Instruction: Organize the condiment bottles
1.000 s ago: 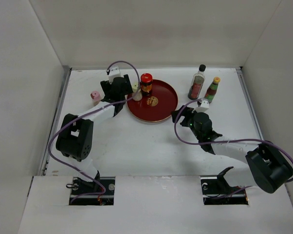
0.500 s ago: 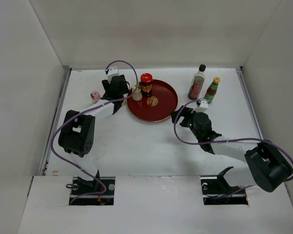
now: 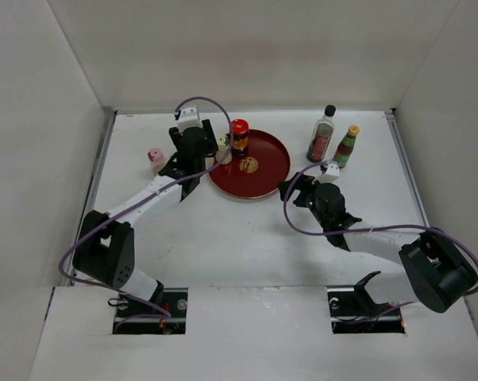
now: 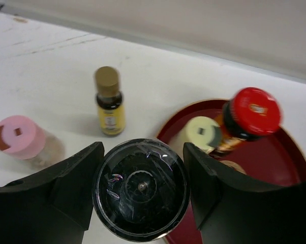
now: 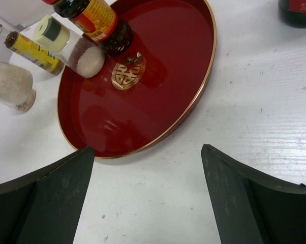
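Note:
The space at the plate's emblem (image 4: 233,165) is clear and lies to the right in the top view, so my left gripper should next move the grinder (image 4: 140,190) there and down, then let go of it.
My left gripper (image 3: 194,151) points down just left of the dark-red plate (image 3: 272,155). In the left wrist view it (image 4: 142,152) is shut on a black-topped grinder (image 4: 140,190). Around it stand a pink-capped shaker (image 4: 21,140), a small yellow bottle (image 4: 110,104), a pale-capped shaker (image 4: 204,132) and a red-capped bottle (image 4: 254,109); the last two are on the plate (image 4: 280,168). A tall black-capped glass bottle (image 3: 324,135) and a yellow-capped green bottle (image 3: 347,145) stand at the back right. My right gripper (image 3: 291,189) is open and empty by the plate's near right rim (image 5: 193,109).
White walls close in the table on the left, back and right. The pink-capped shaker (image 3: 156,157) stands on the table left of my left gripper. The purple cable of each arm loops above its wrist.
My left arm has stretched out, its elbow dropping toward the near left, and its gripper has shifted slightly right toward the plate. The right arm has not moved.

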Motion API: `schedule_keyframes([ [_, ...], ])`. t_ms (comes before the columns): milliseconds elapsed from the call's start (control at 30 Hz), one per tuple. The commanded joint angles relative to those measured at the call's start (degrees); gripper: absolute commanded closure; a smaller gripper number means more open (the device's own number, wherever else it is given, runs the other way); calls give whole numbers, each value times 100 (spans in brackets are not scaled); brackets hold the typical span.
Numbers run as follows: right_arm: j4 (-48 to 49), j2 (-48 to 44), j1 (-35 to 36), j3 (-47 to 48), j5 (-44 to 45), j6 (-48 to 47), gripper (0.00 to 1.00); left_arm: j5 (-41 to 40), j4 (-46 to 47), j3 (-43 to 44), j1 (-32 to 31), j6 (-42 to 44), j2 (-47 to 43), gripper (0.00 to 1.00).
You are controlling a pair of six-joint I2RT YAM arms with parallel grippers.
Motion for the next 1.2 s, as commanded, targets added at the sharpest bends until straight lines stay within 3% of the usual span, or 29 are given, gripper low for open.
schedule_keyframes([
  [0,373,-99,7,131,2,-27,7,94,512,477,-454,55,12,63],
  [233,373,-205,-19,61,46,-27,7,217,696,1286,-1027,72,1023,63],
  [467,373,-266,-63,26,46,-27,6,393,705,2138,-1071,72,2104,62],
  [667,373,-214,-46,52,37,-27,6,288,819,2184,-1045,134,2413,57],
  [800,373,-161,-63,70,11,-18,6,279,1004,1850,-1088,125,2264,29],
  [867,373,-205,-72,52,19,-18,5,270,996,1683,-1132,125,1984,19],
  [1033,373,-214,-63,52,28,-18,5,209,1101,1024,-1115,99,684,13],
  [1167,373,-179,-55,61,11,-1,5,25,716,865,-581,46,146,11],
])
